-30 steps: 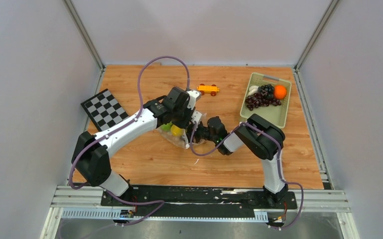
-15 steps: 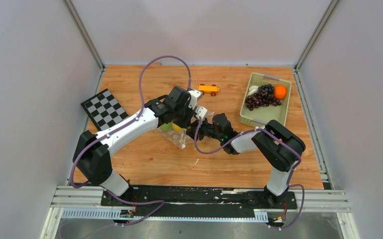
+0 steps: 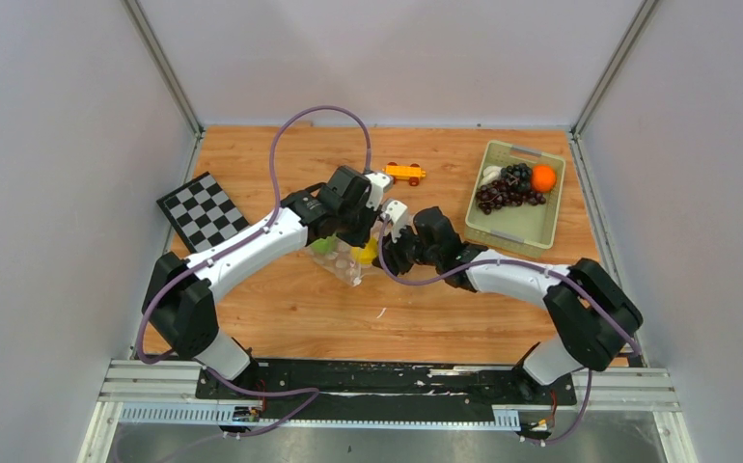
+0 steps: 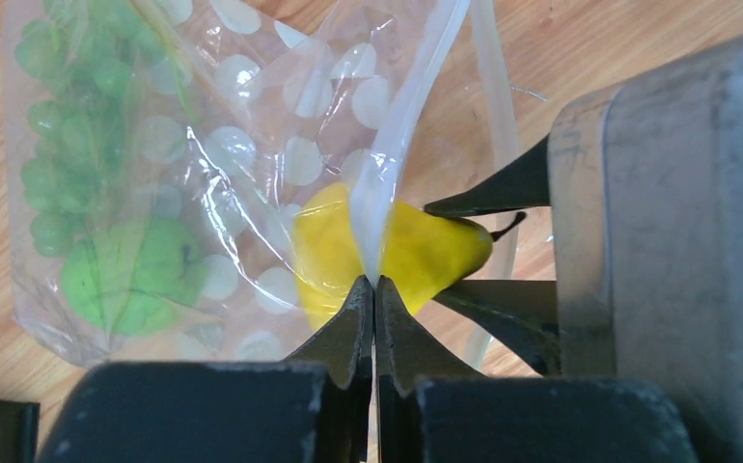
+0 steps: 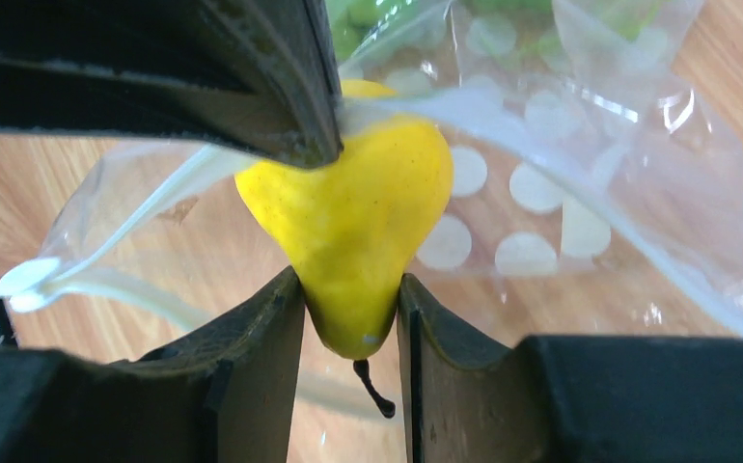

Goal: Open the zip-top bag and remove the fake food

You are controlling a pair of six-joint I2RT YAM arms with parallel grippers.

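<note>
The tray's mushroom corner (image 3: 495, 167) lies outward, to my right gripper's right in the top view, so I should swing it outward and release the pear there.
The clear dotted zip-top bag (image 3: 341, 262) lies mid-table, its mouth facing right. My left gripper (image 3: 371, 230) is shut on the bag's upper edge at the white zip strip (image 4: 416, 96); in the left wrist view the jaws (image 4: 374, 285) pinch the plastic flat. My right gripper (image 3: 383, 253) is shut on the narrow stem end of a yellow pear-shaped fake fruit (image 5: 358, 212), which sits in the bag's mouth, partly outside. The right wrist view shows the gripper (image 5: 351, 289) on it. Green grapes and a round green fake fruit (image 4: 107, 193) are still inside the bag.
A pale green tray (image 3: 532, 227) at the right rear holds the purple grapes (image 3: 505, 191), the orange ball (image 3: 543, 177) and the white mushroom (image 3: 490, 175). An orange-yellow toy car (image 3: 403, 173) sits behind the bag. A checkerboard (image 3: 202, 211) lies at the left.
My right gripper has drawn back to the right with the yellow fruit, which moved from inside the bag to its mouth. The right elbow swung out to the right. My left gripper kept its hold.
</note>
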